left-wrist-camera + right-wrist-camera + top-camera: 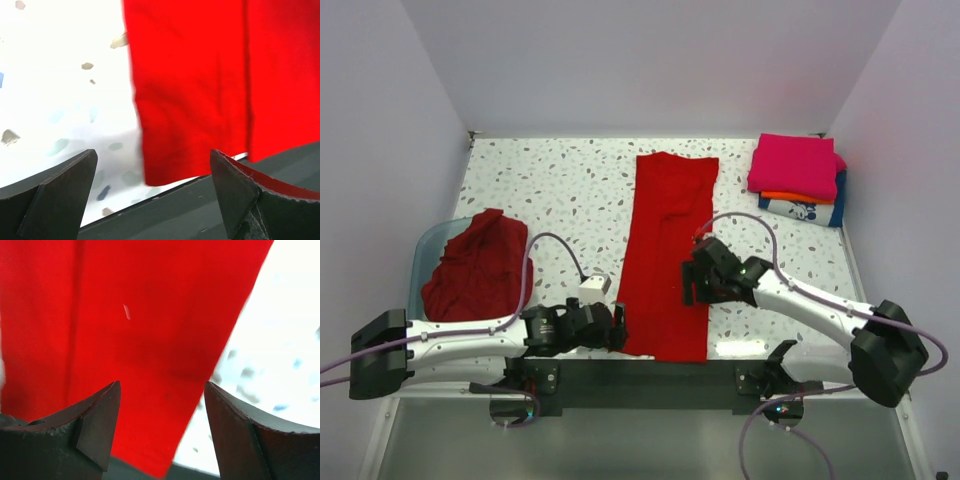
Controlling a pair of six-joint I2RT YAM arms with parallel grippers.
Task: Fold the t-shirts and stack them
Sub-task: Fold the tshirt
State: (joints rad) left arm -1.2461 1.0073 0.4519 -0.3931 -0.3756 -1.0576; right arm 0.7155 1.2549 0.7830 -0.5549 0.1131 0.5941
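Observation:
Next, my left gripper moves down slightly, back onto the folded red t-shirt's near corner on the tub side, and closes, because that corner lies flat between the open fingers.
A bright red t-shirt [668,250] lies folded into a long strip down the middle of the table. My left gripper [618,328] is open and empty at the strip's near left corner, which shows in the left wrist view [190,100]. My right gripper [692,288] is open and empty over the strip's right edge, near its near end; that cloth fills the right wrist view [130,330]. A crumpled dark red t-shirt [475,265] lies in the teal tub [423,250] at the left. A stack of folded shirts [798,180], magenta on top, then orange, then white with blue, sits at the far right.
The speckled tabletop [560,190] is walled on three sides. A dark bar [640,380] runs along the near edge between the arm bases, just below the strip's near end. A small white camera [594,285] sits on the left gripper, at the end of the arm's cable.

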